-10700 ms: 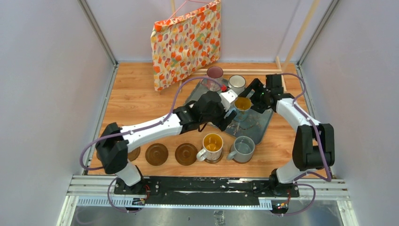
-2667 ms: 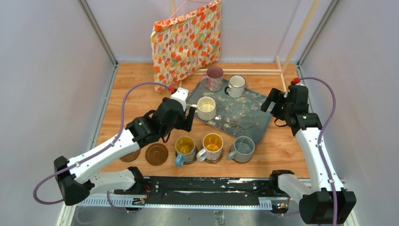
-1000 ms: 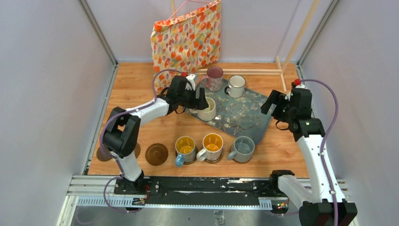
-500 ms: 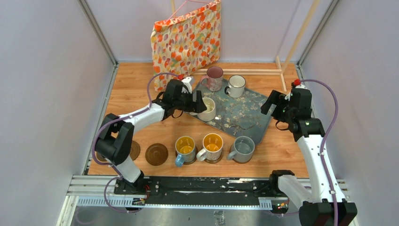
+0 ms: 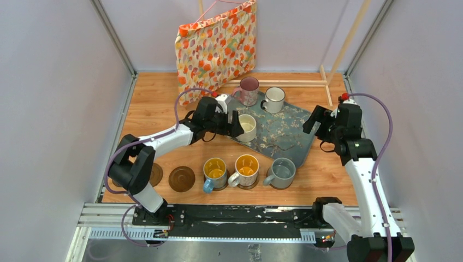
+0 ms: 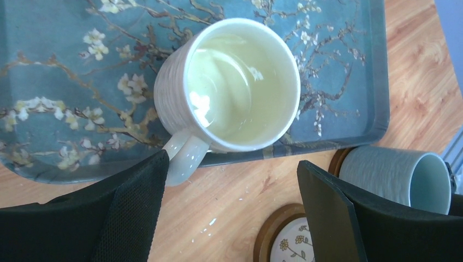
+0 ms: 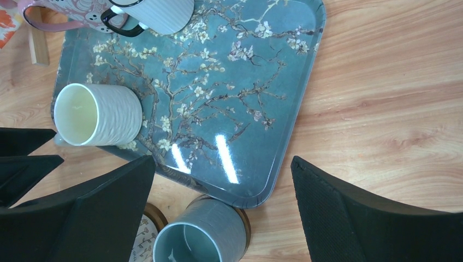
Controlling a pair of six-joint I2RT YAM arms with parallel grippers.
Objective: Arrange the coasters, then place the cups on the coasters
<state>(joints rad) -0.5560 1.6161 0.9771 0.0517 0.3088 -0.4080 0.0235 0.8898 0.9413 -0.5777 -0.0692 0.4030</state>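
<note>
The cream cup's handle (image 6: 187, 159) lies below, to the left gripper's left in the wrist view and still outside its fingers, so the left gripper will go down around it on that side next.
A cream cup (image 5: 247, 127) (image 6: 240, 84) stands on the near-left edge of the blue-grey floral tray (image 5: 284, 134). My left gripper (image 5: 235, 124) (image 6: 232, 210) is open just left of it. The cup's handle (image 6: 183, 158) lies against the tip of one finger (image 6: 136, 213), and nothing is between the jaws. A pink cup (image 5: 249, 90) and a dark-rimmed white cup (image 5: 274, 99) stand at the tray's back. Three cups sit on coasters in front: blue-handled (image 5: 215, 173), yellow-inside (image 5: 246, 170) and grey (image 5: 282, 172) (image 7: 199, 234). Three coasters (image 5: 181, 178) (image 5: 155, 174) lie bare. My right gripper (image 5: 319, 120) (image 7: 224, 202) hovers open at the tray's right edge.
A flowered fabric bag (image 5: 215, 49) leans against the back wall behind the tray. Thin wooden sticks (image 5: 327, 82) lie at the back right. My left arm stretches across the left part of the table and hides part of the leftmost coaster.
My left gripper has moved slightly right and down, still open beside the cream cup, which has just shifted slightly to the right. The right arm has risen and moved to the right.
</note>
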